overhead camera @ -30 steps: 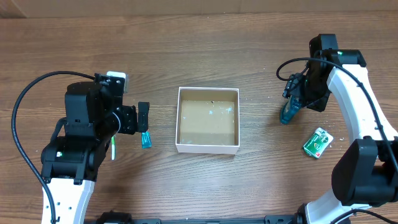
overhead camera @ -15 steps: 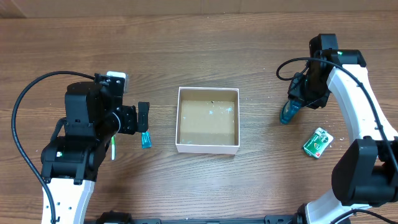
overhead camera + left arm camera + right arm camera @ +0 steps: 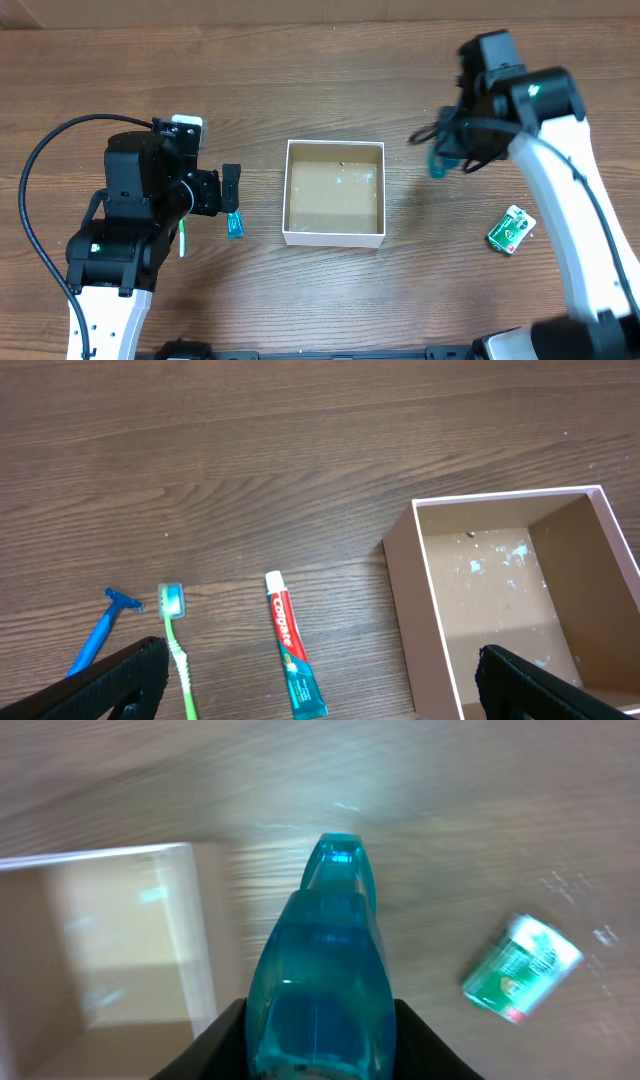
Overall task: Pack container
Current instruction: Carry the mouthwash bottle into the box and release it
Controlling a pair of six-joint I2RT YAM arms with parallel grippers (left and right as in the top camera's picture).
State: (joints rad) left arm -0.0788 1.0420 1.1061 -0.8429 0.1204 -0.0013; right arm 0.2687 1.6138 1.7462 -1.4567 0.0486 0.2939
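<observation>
My right gripper holds the blue bottle and should next swing over the container, then lower the bottle toward the container's far corner on the toothpaste tube's side.
The container (image 3: 334, 195), a shallow white-walled box with a brown floor, sits mid-table with nothing in it; its rim (image 3: 500, 498) also shows in the left wrist view. My right gripper (image 3: 447, 155) is shut on a translucent blue bottle (image 3: 436, 163), held above the table just right of the container. In the right wrist view the blue bottle (image 3: 320, 970) fills the space between the jaws of my right gripper (image 3: 320, 1040), with the container (image 3: 100, 940) at the left. My left gripper (image 3: 325, 690) hangs open over a toothpaste tube (image 3: 295, 645), left of the box.
A green toothbrush (image 3: 178, 645) and a blue razor (image 3: 98, 635) lie left of the toothpaste tube (image 3: 236, 226). A green packet (image 3: 511, 229) lies on the wood at the right, seen again as the green packet (image 3: 522, 968) in the right wrist view.
My right gripper closed on the blue bottle, lifted it off the table and carried it left toward the container. The left arm has stayed still.
</observation>
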